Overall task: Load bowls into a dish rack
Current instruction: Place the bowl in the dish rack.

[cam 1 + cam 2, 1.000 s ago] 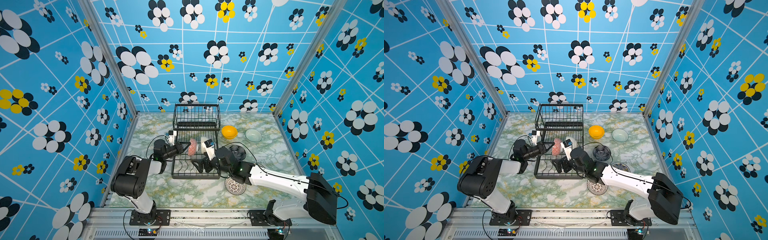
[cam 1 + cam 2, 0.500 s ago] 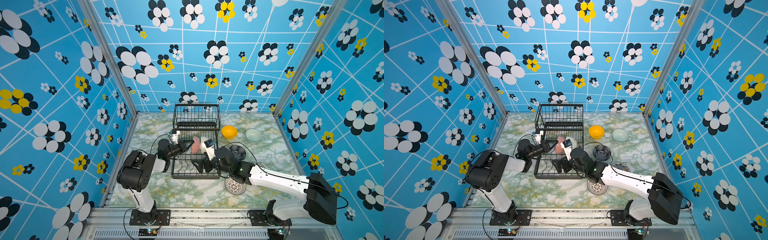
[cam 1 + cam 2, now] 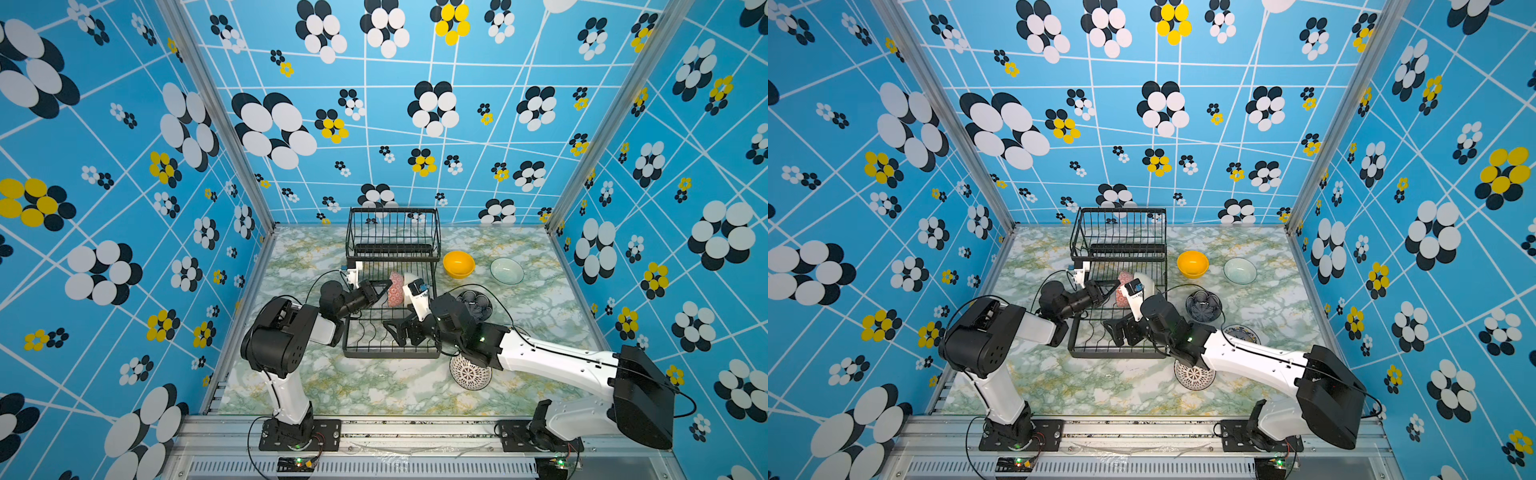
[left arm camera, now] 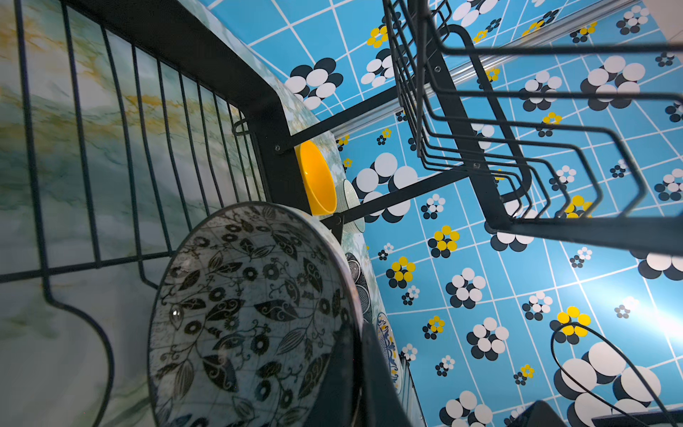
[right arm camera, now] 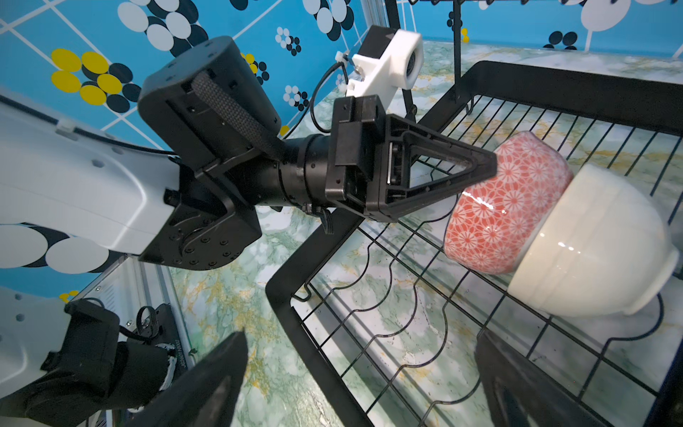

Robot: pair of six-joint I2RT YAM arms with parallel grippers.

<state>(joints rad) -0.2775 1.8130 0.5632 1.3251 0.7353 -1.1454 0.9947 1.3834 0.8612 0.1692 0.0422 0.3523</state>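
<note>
The pink-red bowl (image 3: 395,289) should go down next onto the tray wires below, right beside the cream-white bowl, and my left gripper should then release it.
The black wire dish rack (image 3: 390,355) stands mid-table. A pink-red bowl (image 3: 395,289) (image 5: 499,214) stands on edge in its lower tray, nested into a cream-white bowl (image 5: 591,251) behind it. My left gripper (image 3: 388,284) (image 5: 493,166) is shut on the pink-red bowl's upper rim. In the left wrist view that bowl's leaf-patterned inside (image 4: 240,314) faces the camera beside the pressed-together fingers (image 4: 373,369). My right gripper (image 3: 401,330) (image 5: 358,344) hangs open and empty over the tray's front corner, one finger outside the rack frame (image 5: 314,355).
To the right of the rack, a yellow bowl (image 3: 458,264), a clear glass bowl (image 3: 507,270) and a dark navy bowl (image 3: 476,301) sit on the marble table. A blue-yellow bowl (image 3: 1241,332) and a black-and-white bowl (image 3: 469,372) lie by the right arm. The raised basket (image 3: 392,232) overhangs the tray's back.
My left gripper has moved right, deeper into the rack, carrying the pink-red bowl up against the cream-white bowl. The right arm has stayed still.
</note>
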